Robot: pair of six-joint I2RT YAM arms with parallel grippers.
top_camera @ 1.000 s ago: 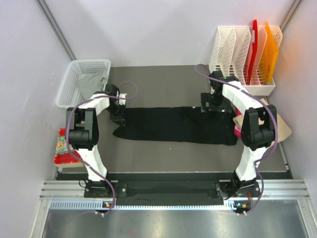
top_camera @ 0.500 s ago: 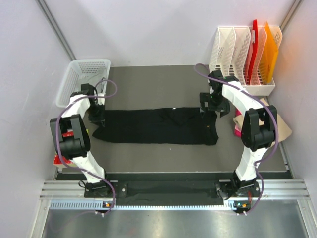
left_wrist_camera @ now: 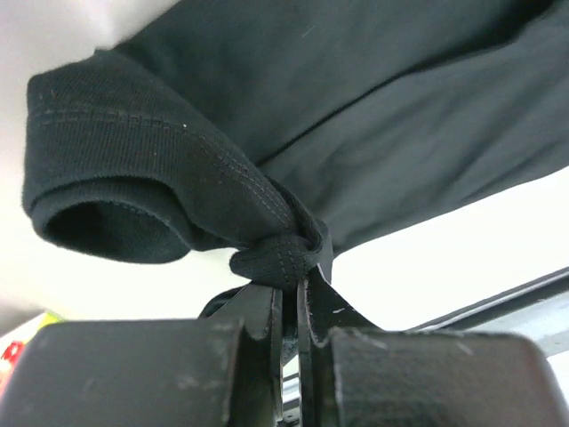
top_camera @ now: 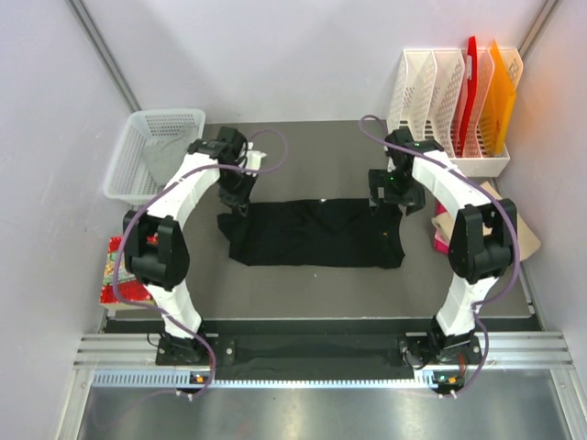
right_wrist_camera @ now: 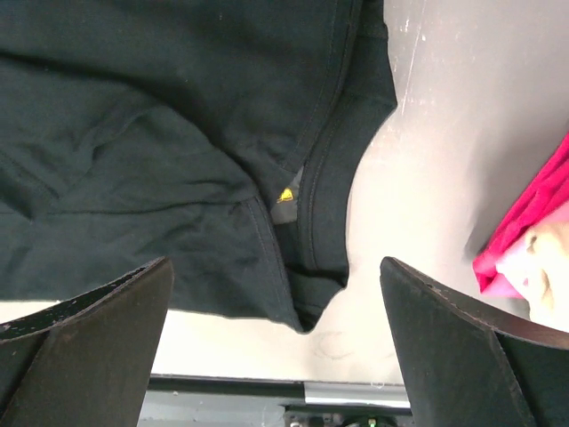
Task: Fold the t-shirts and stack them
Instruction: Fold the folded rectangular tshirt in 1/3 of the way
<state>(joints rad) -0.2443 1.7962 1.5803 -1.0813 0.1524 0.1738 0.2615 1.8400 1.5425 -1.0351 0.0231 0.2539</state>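
Note:
The bunched hem goes across the black t-shirt in my left gripper next, toward the right in the top view, onto its flat middle [top_camera: 304, 233] [left_wrist_camera: 494, 75], since that end of the t-shirt sticks out.
The black t-shirt [top_camera: 316, 234] lies flat across the middle of the dark mat. My left gripper [top_camera: 240, 195] hangs over its left end, shut on a bunched hem of the black t-shirt [left_wrist_camera: 356, 133], with my left gripper [left_wrist_camera: 293, 283] lifting that cloth. My right gripper [top_camera: 390, 194] stands open over the shirt's back right corner; in the right wrist view my right gripper [right_wrist_camera: 280, 329] holds nothing, above the black t-shirt [right_wrist_camera: 133, 160] and its gold mark [right_wrist_camera: 284, 195]. A grey shirt [top_camera: 168, 156] lies in the basket. A pink shirt [top_camera: 441, 235] and a tan one [top_camera: 515, 229] lie at the right.
A white mesh basket [top_camera: 128, 163] stands at the back left. White file racks [top_camera: 436, 92] with a red and an orange folder stand at the back right. A red patterned packet [top_camera: 117, 272] lies on the mat's front left corner. The pink shirt [right_wrist_camera: 524, 233] is close to my right finger.
My left gripper dragged the black shirt leftward, then swung back right with the left end still gripped, so the shirt now spans less width. The right gripper stayed open in place.

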